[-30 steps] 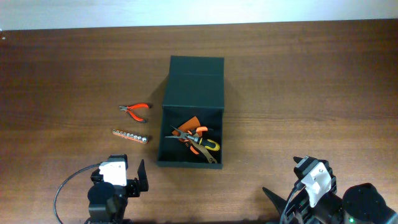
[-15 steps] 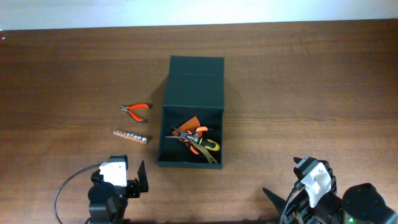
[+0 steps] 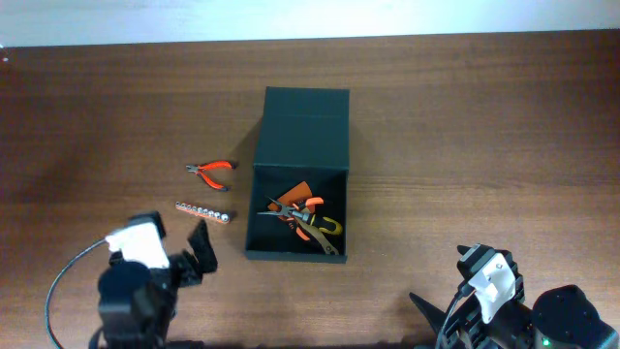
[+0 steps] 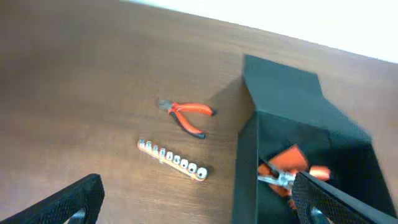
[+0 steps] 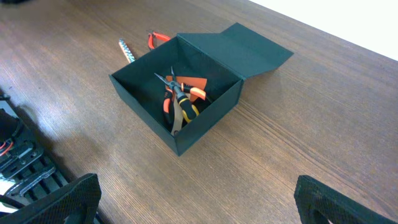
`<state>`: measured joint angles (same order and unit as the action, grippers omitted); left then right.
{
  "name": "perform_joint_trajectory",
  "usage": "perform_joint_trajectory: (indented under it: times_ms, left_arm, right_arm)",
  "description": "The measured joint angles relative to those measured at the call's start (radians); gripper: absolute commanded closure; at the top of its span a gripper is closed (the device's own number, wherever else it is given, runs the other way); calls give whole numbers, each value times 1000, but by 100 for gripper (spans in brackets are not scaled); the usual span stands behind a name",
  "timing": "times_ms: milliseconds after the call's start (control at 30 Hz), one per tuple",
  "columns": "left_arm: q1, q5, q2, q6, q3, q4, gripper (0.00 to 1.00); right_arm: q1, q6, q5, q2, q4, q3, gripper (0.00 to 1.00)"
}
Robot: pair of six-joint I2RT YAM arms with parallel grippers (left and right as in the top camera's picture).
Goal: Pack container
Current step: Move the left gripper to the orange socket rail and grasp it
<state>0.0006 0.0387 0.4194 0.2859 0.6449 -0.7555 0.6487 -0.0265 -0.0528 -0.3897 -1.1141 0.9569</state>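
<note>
I will move my left gripper outward and down onto the socket bar [image 3: 205,212] [image 4: 172,159] next, because the bar is outward and below. I will turn it so the open fingers straddle the bar's slanting length.
The dark green container [image 3: 258,208] stands open at mid-table, its lid [image 3: 304,129] laid flat behind it. Inside lie orange-handled and yellow-handled tools [image 3: 306,220]. Red pliers [image 3: 211,173] and a rail of sockets [image 3: 203,212] lie on the table left of it. My left gripper [image 3: 199,254] is open and empty, just below the socket rail. In the left wrist view the pliers [image 4: 186,114], socket rail [image 4: 172,159] and container [image 4: 246,174] show ahead. My right gripper [image 5: 196,199] is open and empty near the front edge, right of the container [image 5: 205,121].
The wooden table [image 3: 484,145] has bare surface on both sides of the container. A white wall runs along the far edge. The left arm's cable [image 3: 68,271] loops at the front left.
My left arm has moved left and swung toward the socket rail and the pliers. The right arm has not moved.
</note>
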Motion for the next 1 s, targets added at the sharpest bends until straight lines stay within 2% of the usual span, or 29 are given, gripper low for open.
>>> perform_joint_trajectory:
  times_ms: [167, 367, 667, 767, 833, 1000]
  left_arm:
    - [0, 45, 240, 231, 13, -7, 1]
    - [0, 45, 571, 420, 98, -16, 1]
    - [5, 22, 919, 602, 416, -80, 1]
    - [13, 5, 980, 666, 435, -87, 0]
    - [17, -9, 1023, 707, 435, -93, 4]
    - [19, -41, 1132, 760, 435, -94, 4]
  right_arm:
    - [0, 1, 0, 0, 1, 0, 1]
    - [0, 0, 0, 0, 0, 0, 1]
    - [0, 0, 0, 0, 0, 0, 1]
    - [0, 0, 0, 0, 0, 0, 1]
    - [0, 0, 0, 0, 0, 0, 1]
    - [0, 1, 0, 0, 0, 0, 1]
